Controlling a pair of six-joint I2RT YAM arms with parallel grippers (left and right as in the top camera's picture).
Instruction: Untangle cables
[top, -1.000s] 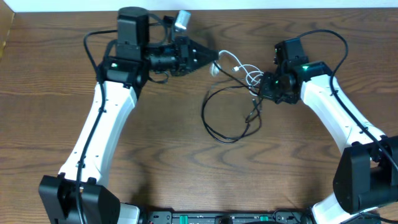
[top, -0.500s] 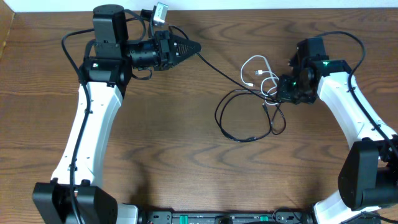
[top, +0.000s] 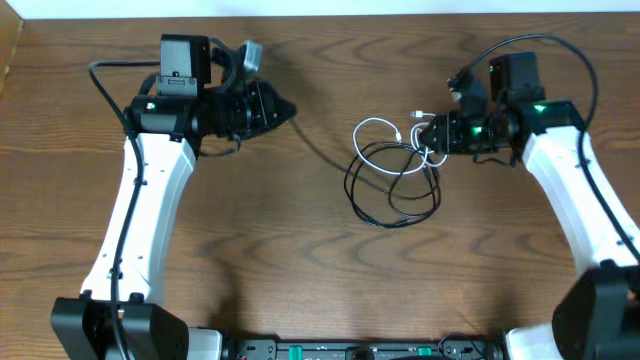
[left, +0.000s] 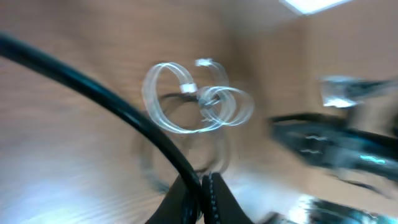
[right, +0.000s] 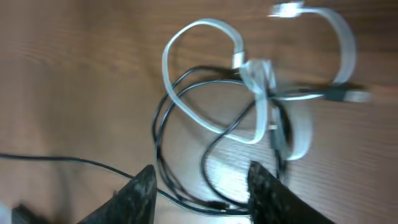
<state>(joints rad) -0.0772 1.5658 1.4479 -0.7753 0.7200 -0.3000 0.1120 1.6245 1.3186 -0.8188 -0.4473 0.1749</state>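
The black cable is still raised between my gripper's fingers and the coil. My left gripper will move down toward bare table away from the loops (top: 287, 134) and then let go.
My left gripper (top: 287, 110) is shut on the black cable (top: 352, 195), which runs taut from its tips down to a coil at mid-table. In the left wrist view the black cable (left: 118, 106) slants from the upper left into the closed jaws of my left gripper (left: 203, 186). The white cable (top: 358, 137) lies looped over the top of that coil. My right gripper (top: 427, 135) stands open beside the loops. In the right wrist view my right gripper (right: 205, 199) has its fingers (right: 140, 193) apart above black strands (right: 160, 118) and the white cable (right: 205, 25), gripping nothing.
The wooden table (top: 300, 290) carries both arms, whose bases sit at its front corners. The right arm (left: 336, 146) shows blurred at the right of the left wrist view. The table's far edge (top: 330, 14) runs just behind both grippers.
My right gripper has opened, let go of the cable bundle and swung up to the right. My left gripper has drawn the black cable leftward. The coil now lies looser.
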